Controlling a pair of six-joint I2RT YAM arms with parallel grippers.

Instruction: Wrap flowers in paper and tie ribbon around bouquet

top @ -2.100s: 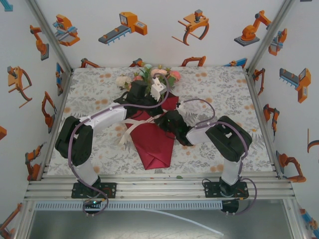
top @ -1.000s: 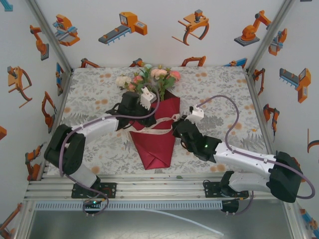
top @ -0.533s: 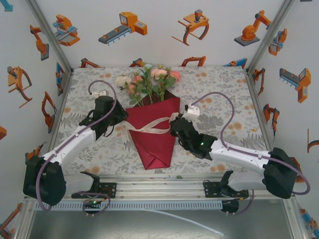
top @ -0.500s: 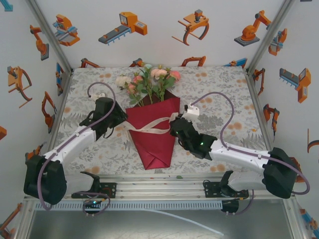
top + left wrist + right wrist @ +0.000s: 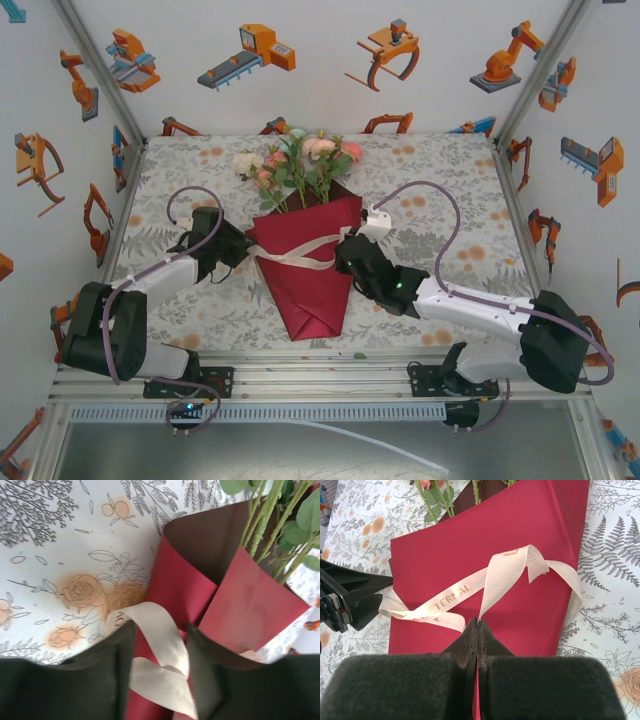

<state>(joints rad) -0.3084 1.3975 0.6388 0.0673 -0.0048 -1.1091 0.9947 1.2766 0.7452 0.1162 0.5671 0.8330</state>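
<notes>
The right gripper goes sideways next, straightening the slack ribbon, and releases it over the bare tablecloth, which lies beside the gripper and away from the cone.
The bouquet lies mid-table, its flowers (image 5: 300,160) pointing to the far side and their green stems (image 5: 262,515) running into the dark red paper (image 5: 305,285) cone. A cream ribbon (image 5: 297,255) with gold lettering crosses the cone loosely. My left gripper (image 5: 243,250) is low at the cone's left edge. In the left wrist view its jaws (image 5: 160,630) stand apart, with a fold of ribbon (image 5: 162,660) lying between the fingers (image 5: 70,680). My right gripper (image 5: 478,622) is over the cone's right side, shut on a strand of ribbon (image 5: 495,585) that rises from the paper (image 5: 445,555).
A floral tablecloth (image 5: 430,190) covers the table. Printed walls close in the left, back and right sides, and an aluminium rail (image 5: 320,375) runs along the near edge. Purple-grey cables (image 5: 440,205) loop above both forearms.
My left arm swung from over the middle of the bouquet to the left and down to the cone's left edge, its jaws narrowing around the ribbon. My right gripper kept its hold and rose to the right.
</notes>
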